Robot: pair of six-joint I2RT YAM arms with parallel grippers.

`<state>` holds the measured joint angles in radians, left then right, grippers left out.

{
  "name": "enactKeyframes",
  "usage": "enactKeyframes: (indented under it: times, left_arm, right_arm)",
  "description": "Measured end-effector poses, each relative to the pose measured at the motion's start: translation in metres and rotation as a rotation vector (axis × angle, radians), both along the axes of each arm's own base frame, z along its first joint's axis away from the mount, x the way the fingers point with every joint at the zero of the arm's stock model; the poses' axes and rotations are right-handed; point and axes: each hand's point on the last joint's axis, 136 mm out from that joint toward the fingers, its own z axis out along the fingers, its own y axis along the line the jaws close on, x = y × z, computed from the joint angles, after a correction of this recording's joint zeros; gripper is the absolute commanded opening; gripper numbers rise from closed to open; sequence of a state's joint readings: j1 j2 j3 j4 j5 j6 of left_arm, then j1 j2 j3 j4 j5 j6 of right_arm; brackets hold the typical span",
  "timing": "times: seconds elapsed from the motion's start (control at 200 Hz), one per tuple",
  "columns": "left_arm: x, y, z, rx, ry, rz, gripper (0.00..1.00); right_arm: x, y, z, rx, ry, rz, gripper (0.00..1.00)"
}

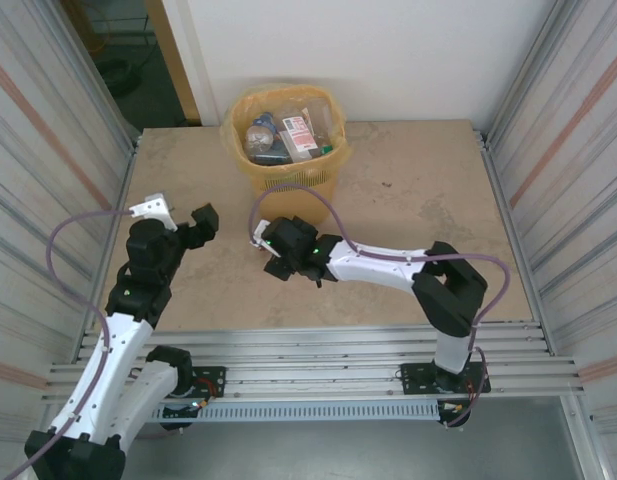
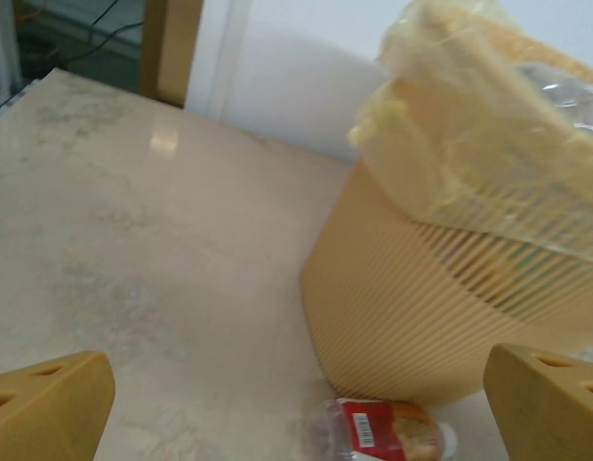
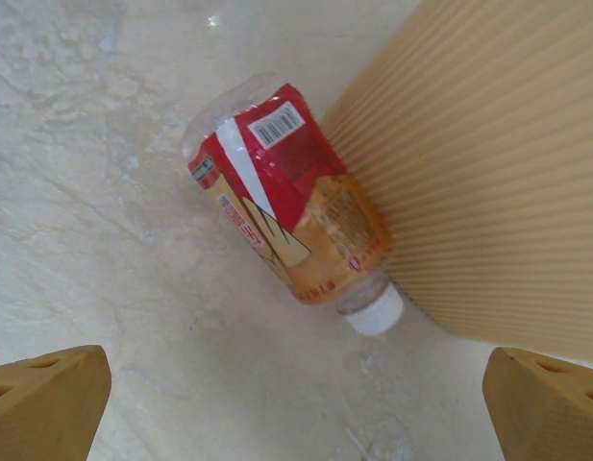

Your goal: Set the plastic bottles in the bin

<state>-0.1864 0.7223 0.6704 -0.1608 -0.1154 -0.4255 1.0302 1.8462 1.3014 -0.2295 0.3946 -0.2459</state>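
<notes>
My right gripper moves down next and turns to straddle the middle of the bottle's label (image 3: 294, 200) below it, since the bottle slants across the gripper's view.
The bin (image 1: 288, 172) stands at the back middle of the table, its yellow liner over the rim and several plastic bottles (image 1: 280, 136) lying inside. One clear bottle with a red and orange label (image 3: 286, 206) and a white cap lies on its side on the table, its long side against the bin's ribbed wall (image 3: 488, 163). My right gripper (image 3: 296, 408) is open just short of this bottle, nothing between its fingers (image 3: 46, 399). My left gripper (image 2: 296, 413) is open and empty too, left of the bin (image 2: 421, 317), with the same bottle (image 2: 382, 432) low in its view.
Corrugated metal walls close in the table on the left and right. A white wall stands behind the bin. In the top view the left gripper (image 1: 185, 217) sits left of the bin and the right gripper (image 1: 268, 250) in front of it, a hand's width apart.
</notes>
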Motion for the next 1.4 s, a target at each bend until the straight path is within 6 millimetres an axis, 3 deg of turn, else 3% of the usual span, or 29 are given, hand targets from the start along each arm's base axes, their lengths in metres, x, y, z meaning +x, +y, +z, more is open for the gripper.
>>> enactKeyframes:
  times: [0.115, 0.286, 0.596, 0.967, 1.122, 1.398]
  left_arm:
    - [0.000, 0.011, -0.002, -0.024, 0.002, 0.041, 0.99]
    - [-0.001, 0.011, -0.002, -0.045, -0.001, 0.045, 0.99]
    - [-0.002, 0.011, -0.011, -0.052, 0.019, 0.046, 0.99]
    - [-0.002, 0.013, -0.016, -0.063, 0.030, 0.056, 0.99]
    - [-0.001, 0.013, -0.018, -0.066, 0.035, 0.055, 0.99]
    - [0.001, 0.014, -0.022, -0.068, 0.048, 0.062, 0.99]
  right_arm:
    - [0.006, 0.009, -0.012, -0.029, 0.007, 0.022, 0.98]
    - [0.018, 0.021, -0.020, -0.031, 0.025, 0.045, 0.98]
    - [0.044, 0.019, -0.039, -0.016, 0.092, 0.036, 0.98]
    - [0.046, 0.025, -0.062, -0.033, 0.156, 0.054, 1.00]
    - [0.043, 0.024, -0.077, -0.053, 0.186, 0.061, 0.96]
    - [0.035, 0.030, -0.078, -0.047, 0.200, 0.084, 0.82]
